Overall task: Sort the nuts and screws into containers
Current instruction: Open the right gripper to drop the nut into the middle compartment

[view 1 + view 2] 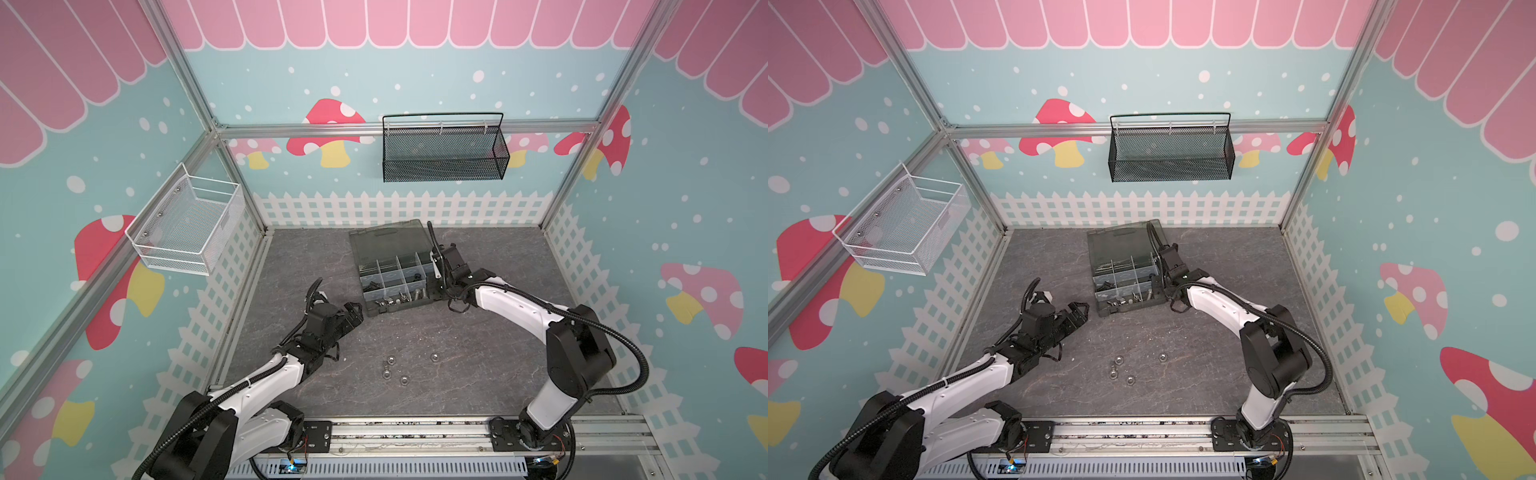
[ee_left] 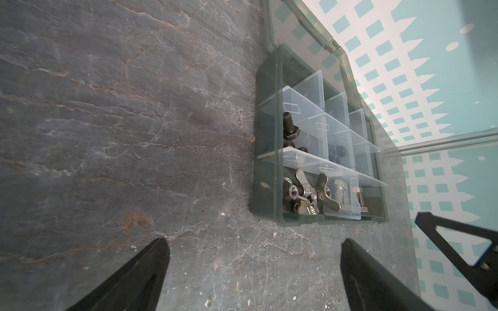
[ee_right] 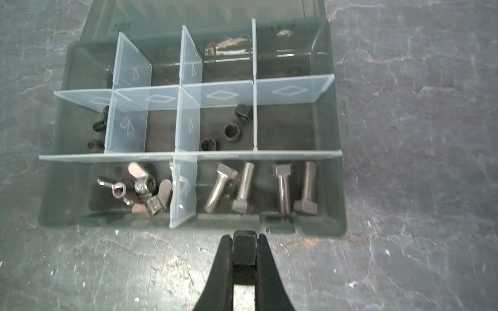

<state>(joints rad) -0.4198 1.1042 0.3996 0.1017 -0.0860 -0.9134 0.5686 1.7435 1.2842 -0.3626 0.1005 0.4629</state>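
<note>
Black nuts already lie in the container behind the silver screws, so my right gripper will next move outward past the screws and release the black hex piece [image 3: 244,249] over the nuts.
The dark organiser box [image 1: 388,243] lies open at the back middle of the table, also seen in the wrist views [image 2: 266,172] [image 3: 58,188]. Its containers [image 3: 291,129] hold silver screws [image 3: 281,185], wing nuts [image 3: 134,185], black nuts [image 3: 231,129] and black screws [image 3: 98,125]. Several silver nuts [image 1: 390,359] [image 1: 1119,360] lie loose on the table in front. My right gripper [image 3: 244,238] [image 1: 431,289] hangs at the box's near right edge, shut on a small black hex piece [image 3: 244,249]; nut or screw, I cannot tell. My left gripper [image 2: 254,242] [image 1: 354,315] is open and holds nothing, left of the box.
A black mesh basket [image 1: 444,149] hangs on the back wall. A white wire basket [image 1: 187,228] hangs on the left wall. The arms' mounting rail [image 1: 415,432] runs along the front edge.
</note>
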